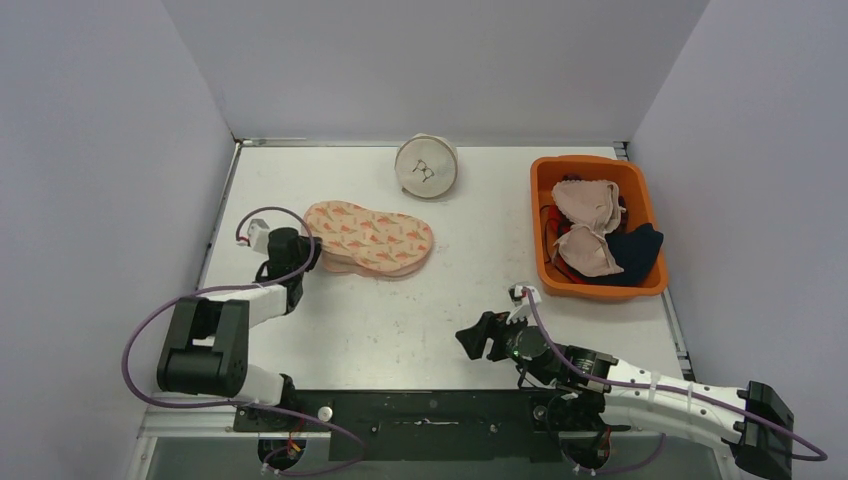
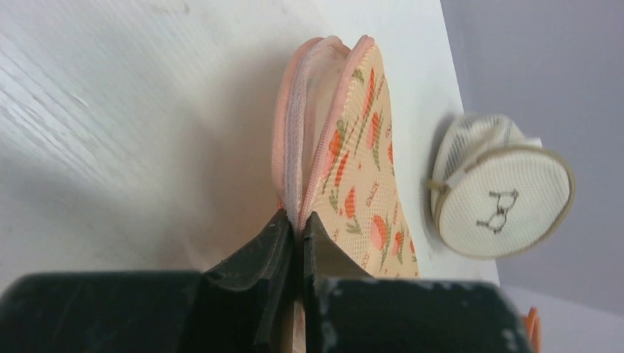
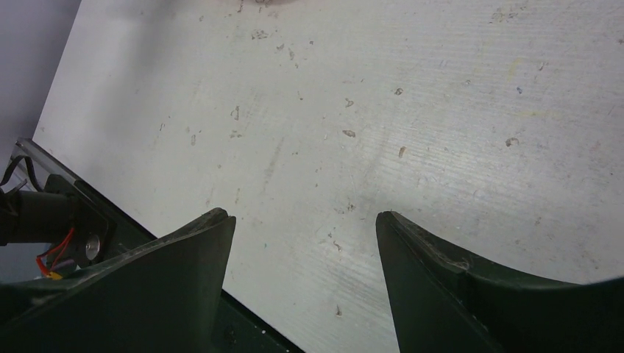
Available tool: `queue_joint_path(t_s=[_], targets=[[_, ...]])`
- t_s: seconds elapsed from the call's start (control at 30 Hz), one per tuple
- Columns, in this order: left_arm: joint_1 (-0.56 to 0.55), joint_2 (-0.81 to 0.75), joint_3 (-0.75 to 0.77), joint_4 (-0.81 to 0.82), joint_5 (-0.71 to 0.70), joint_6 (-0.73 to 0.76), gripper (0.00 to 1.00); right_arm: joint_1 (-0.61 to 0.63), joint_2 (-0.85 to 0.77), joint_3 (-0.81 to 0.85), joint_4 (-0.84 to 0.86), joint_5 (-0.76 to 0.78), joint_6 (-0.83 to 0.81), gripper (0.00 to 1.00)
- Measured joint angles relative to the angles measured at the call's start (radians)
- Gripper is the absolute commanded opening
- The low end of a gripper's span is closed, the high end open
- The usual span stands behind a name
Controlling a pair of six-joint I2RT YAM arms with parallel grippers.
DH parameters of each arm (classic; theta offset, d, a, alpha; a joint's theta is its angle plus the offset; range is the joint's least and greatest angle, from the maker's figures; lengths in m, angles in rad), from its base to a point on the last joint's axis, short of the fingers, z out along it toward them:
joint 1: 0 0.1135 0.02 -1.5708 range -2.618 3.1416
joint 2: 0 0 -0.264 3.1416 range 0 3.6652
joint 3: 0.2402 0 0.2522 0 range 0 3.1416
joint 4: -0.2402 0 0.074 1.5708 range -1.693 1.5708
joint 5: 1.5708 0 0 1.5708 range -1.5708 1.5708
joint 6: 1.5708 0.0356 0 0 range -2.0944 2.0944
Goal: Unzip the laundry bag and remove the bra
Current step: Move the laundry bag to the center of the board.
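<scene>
The left gripper moves the laundry bag outward and to the left in the top view next, toward the table's far corner (image 1: pixel 268 182), where the table is empty.
The laundry bag (image 1: pixel 370 238) is a flat peach mesh pouch with an orange carrot print, lying left of the table's middle. In the left wrist view the laundry bag (image 2: pixel 346 147) shows its pink zipper seam running along the edge. My left gripper (image 2: pixel 300 229) is shut on that seam at the bag's left end, and in the top view my left gripper (image 1: pixel 308 252) touches the bag's edge. My right gripper (image 3: pixel 305 219) is open over bare table, and in the top view the right gripper (image 1: pixel 476 336) hangs near the front. The bra to be removed is hidden.
A round white mesh bag (image 1: pixel 427 166) stands at the back centre; it also shows in the left wrist view, white mesh bag (image 2: pixel 500 198). An orange bin (image 1: pixel 545 180) at the right holds beige bras and dark clothes. The black base rail (image 1: pixel 430 412) runs along the front.
</scene>
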Motion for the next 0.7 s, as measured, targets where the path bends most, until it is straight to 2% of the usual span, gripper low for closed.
queue_joint_path(t_s=[0.33, 0.7], targets=[[0.105, 0.238, 0.082, 0.153, -0.094, -0.131, 0.00, 0.000, 0.015, -0.003, 0.014, -0.003, -0.031, 0.72], [0.133, 0.340, 0.224, 0.195, -0.188, -0.159, 0.00, -0.006, 0.047, -0.003, 0.048, -0.007, -0.090, 0.72]])
